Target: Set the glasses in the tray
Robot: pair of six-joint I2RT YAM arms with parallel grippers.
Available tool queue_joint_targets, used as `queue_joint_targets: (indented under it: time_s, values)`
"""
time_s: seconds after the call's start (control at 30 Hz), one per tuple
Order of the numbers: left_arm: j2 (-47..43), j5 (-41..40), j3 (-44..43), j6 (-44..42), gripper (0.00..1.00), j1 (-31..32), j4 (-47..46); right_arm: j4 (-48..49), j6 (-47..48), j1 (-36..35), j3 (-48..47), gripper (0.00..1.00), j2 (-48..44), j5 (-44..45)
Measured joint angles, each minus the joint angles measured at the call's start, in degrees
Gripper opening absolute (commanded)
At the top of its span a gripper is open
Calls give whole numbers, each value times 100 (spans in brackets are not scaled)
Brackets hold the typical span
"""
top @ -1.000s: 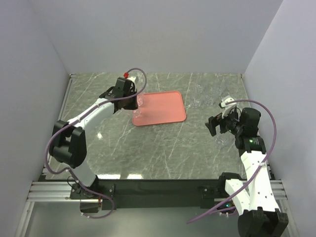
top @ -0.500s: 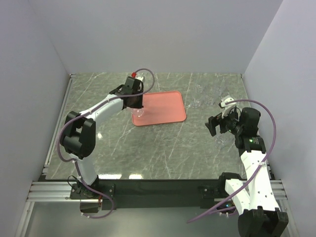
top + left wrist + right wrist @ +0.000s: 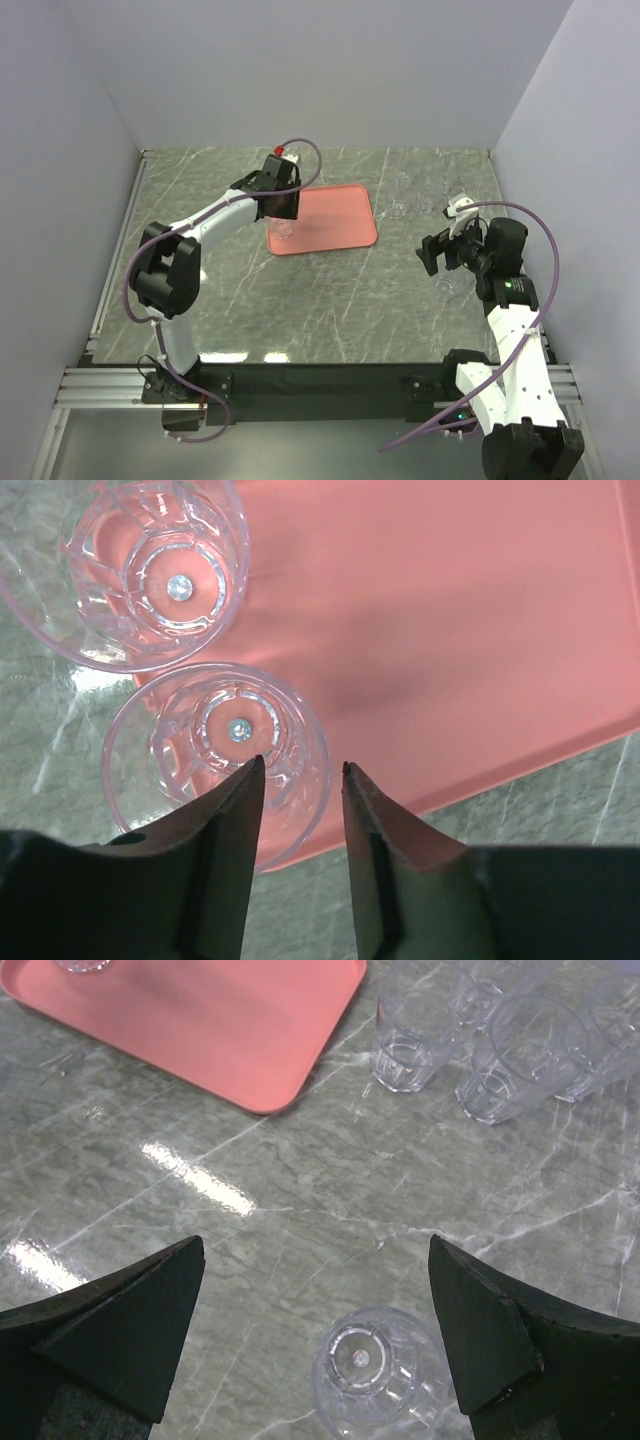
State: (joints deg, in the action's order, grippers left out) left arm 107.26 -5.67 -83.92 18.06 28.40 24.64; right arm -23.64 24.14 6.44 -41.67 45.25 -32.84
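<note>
My right gripper narrows its wide fingers and comes down astride the side of the lone glass's rim nearest the wall (image 3: 463,280) (image 3: 443,1368) next, then closes, since this glass stands upright and open below.
The salmon-pink tray (image 3: 335,215) lies on the marble table at the centre, slightly toward the back. Two clear glasses stand upright in its near-left corner, one (image 3: 215,750) just under my left gripper (image 3: 300,768) and the other (image 3: 150,570) beside it. My left gripper's jaws are slightly parted, and the nearer glass's rim runs between them without being squeezed. My right gripper (image 3: 316,1244) is wide open over the table with one upright glass (image 3: 375,1375) standing just below and between its fingers, untouched. Several more glasses (image 3: 500,1050) cluster at the far right.
The cluster of glasses (image 3: 415,195) stands between the tray's right edge and the right wall. Grey walls close the table on three sides. Most of the tray's surface (image 3: 450,630) is bare.
My left gripper has moved slightly right over the tray's corner and its jaws have parted from the glass rim. The right arm has not moved.
</note>
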Motion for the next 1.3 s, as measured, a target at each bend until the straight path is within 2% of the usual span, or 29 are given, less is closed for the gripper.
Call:
queue_joint_targets:
  time_s: [0.17,0.3,0.67,0.8,0.93,1.3]
  values:
    - [-118,4,72,7,53,20,-61,0,0,48,0,99,7,0]
    - [-629,9,398,13,58,20,-168,0,-2,52,2,99,35,0]
    - [-3648,-293,2317,-212,83,-166,-761,-326,238,59,-153,100,518,-210]
    - [-4760,-501,3139,-275,99,-481,-791,-758,439,87,-417,99,717,0]
    - [-5851,-831,3934,-343,99,-599,-935,-1045,492,203,-673,100,892,577]
    - [-6588,-1185,4159,-356,99,-599,-984,-1582,431,485,-861,92,1705,1537]
